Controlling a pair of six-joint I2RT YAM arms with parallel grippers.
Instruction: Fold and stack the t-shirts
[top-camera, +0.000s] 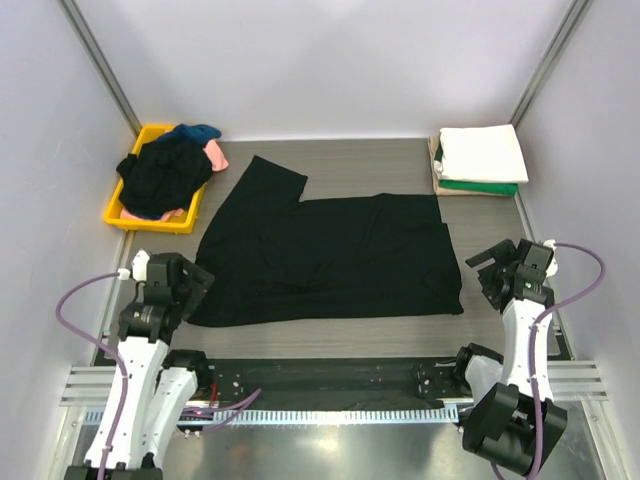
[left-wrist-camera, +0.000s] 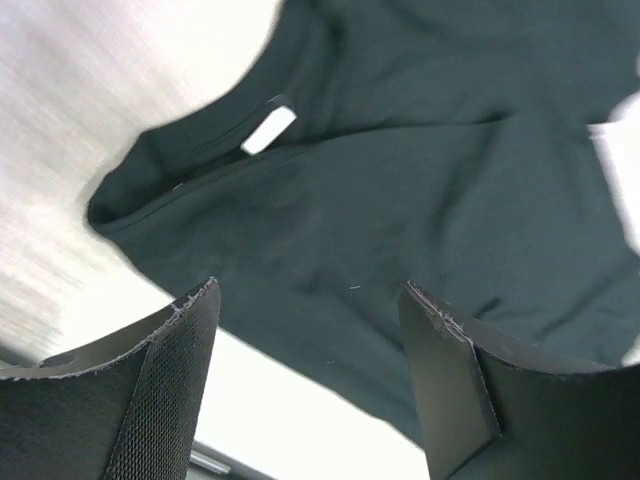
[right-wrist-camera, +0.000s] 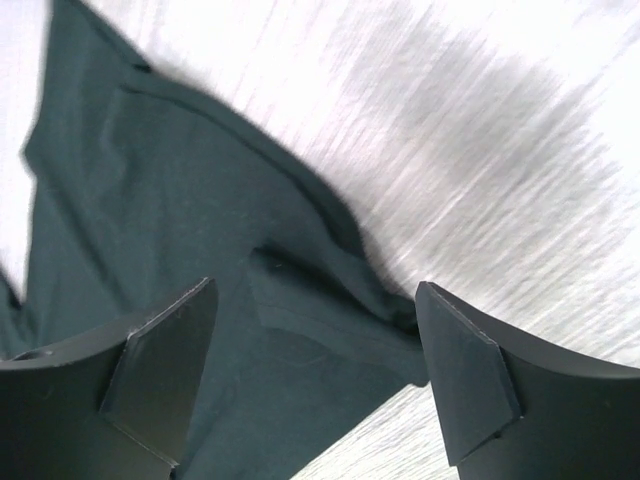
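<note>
Next, the left gripper moves outward beside the yellow tray and down onto the sleeve's far corner (top-camera: 257, 161) to close there, since that sleeve juts beyond the shirt's body.
A large black t-shirt (top-camera: 330, 260) lies spread flat across the middle of the table, one sleeve reaching toward the back left. My left gripper (top-camera: 195, 278) hovers open at the shirt's left edge; its wrist view shows the collar with a white label (left-wrist-camera: 268, 130) beyond the open gripper (left-wrist-camera: 310, 300). My right gripper (top-camera: 490, 268) stands open just off the shirt's right edge, and the right wrist view has the gripper (right-wrist-camera: 315, 300) open above the shirt's hem corner (right-wrist-camera: 330, 320). Neither holds cloth. Folded t-shirts are stacked at the back right, a white one (top-camera: 482, 152) on a green one (top-camera: 480, 186).
A yellow tray (top-camera: 150, 222) at the back left holds a crumpled heap of shirts: black (top-camera: 165, 175), blue (top-camera: 197, 131) and pink (top-camera: 217, 157). Walls close in the table on three sides. The arms' bases and a metal rail (top-camera: 330, 378) run along the near edge.
</note>
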